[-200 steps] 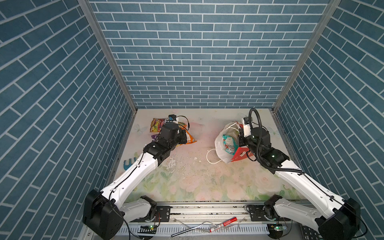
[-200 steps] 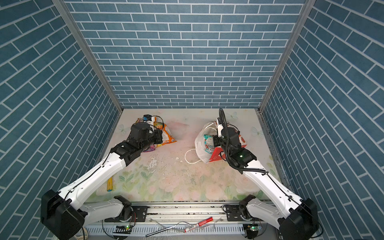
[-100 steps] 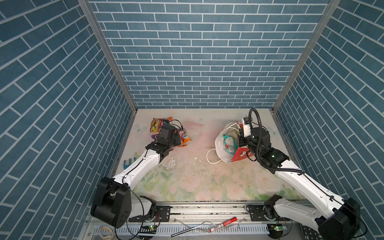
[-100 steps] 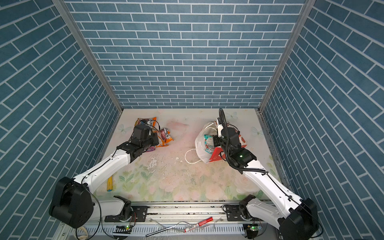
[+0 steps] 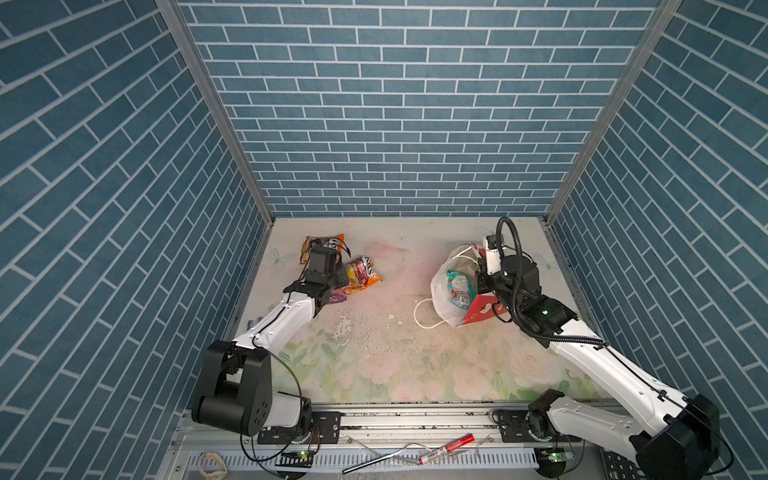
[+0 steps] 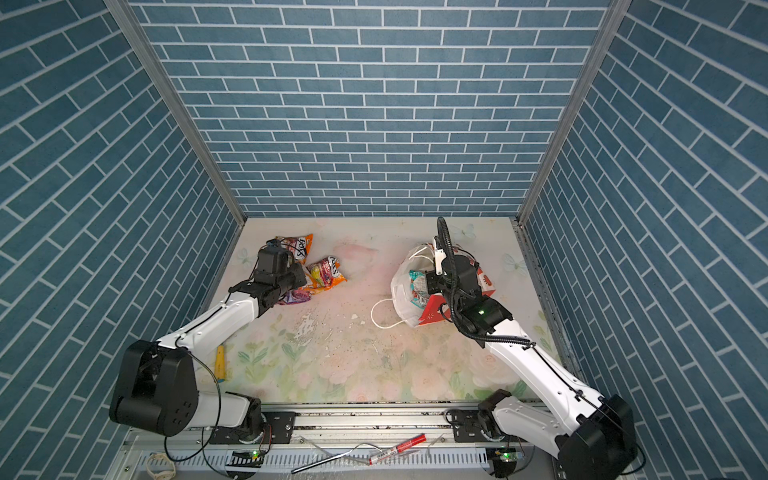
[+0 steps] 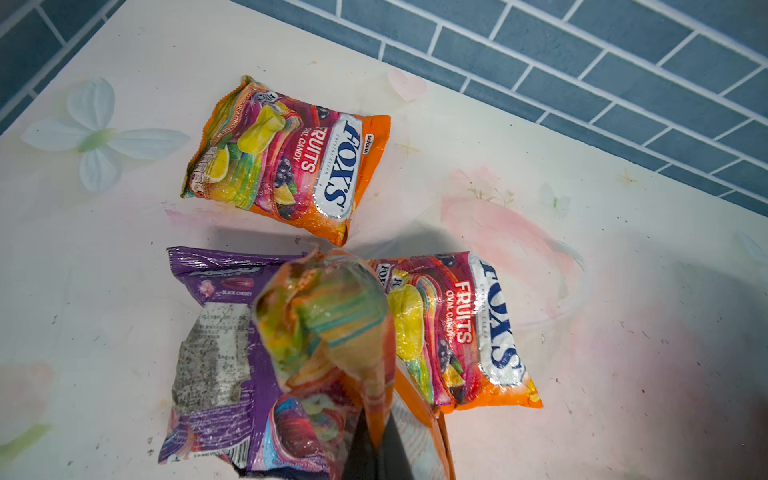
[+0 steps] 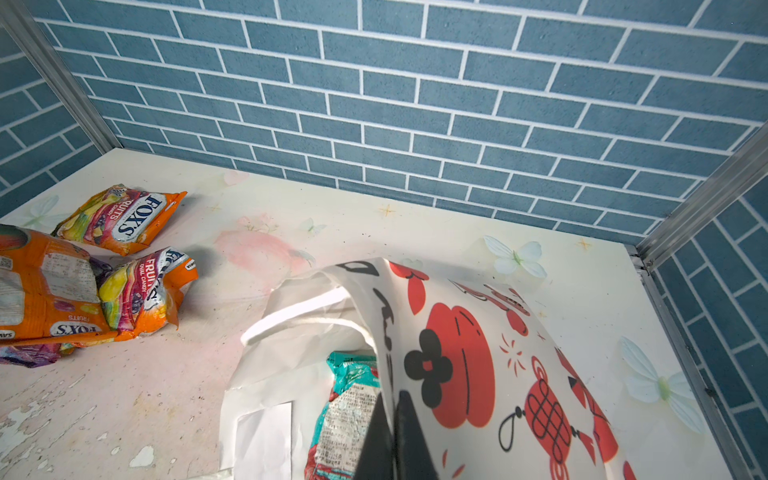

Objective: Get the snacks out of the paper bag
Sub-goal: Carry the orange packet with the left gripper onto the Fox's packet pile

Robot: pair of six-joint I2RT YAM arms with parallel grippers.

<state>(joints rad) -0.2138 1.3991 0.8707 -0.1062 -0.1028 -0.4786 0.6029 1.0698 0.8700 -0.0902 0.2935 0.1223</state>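
Next, my left gripper lowers the hanging snack outward into the gap before the far Fox's bag and releases it among the others.
The paper bag [image 5: 442, 291] lies on its side at the right, mouth toward the middle, with a teal packet [image 8: 349, 407] inside. My right gripper [image 8: 392, 401] is shut on the bag's upper wall [image 8: 457, 357] at the rim. At the back left, two orange Fox's snacks [image 7: 291, 162] [image 7: 461, 332] and a purple packet [image 7: 224, 345] lie on the table. My left gripper [image 7: 380, 440] is shut on a third orange Fox's bag [image 7: 328, 328], which hangs just above the purple packet. In a top view the left gripper [image 6: 293, 282] is mostly hidden by its wrist.
The bag's white cord handle [image 5: 419, 316] loops onto the table toward the middle. A yellow thing [image 6: 220, 361] lies by the left wall. Flaked patches [image 5: 345, 328] mark the tabletop. A red marker [image 5: 446, 446] rests on the front rail. Brick walls close three sides.
My left arm has swung down and to the left, bringing the held orange bag low over the snack pile. The right arm and the paper bag have not moved.
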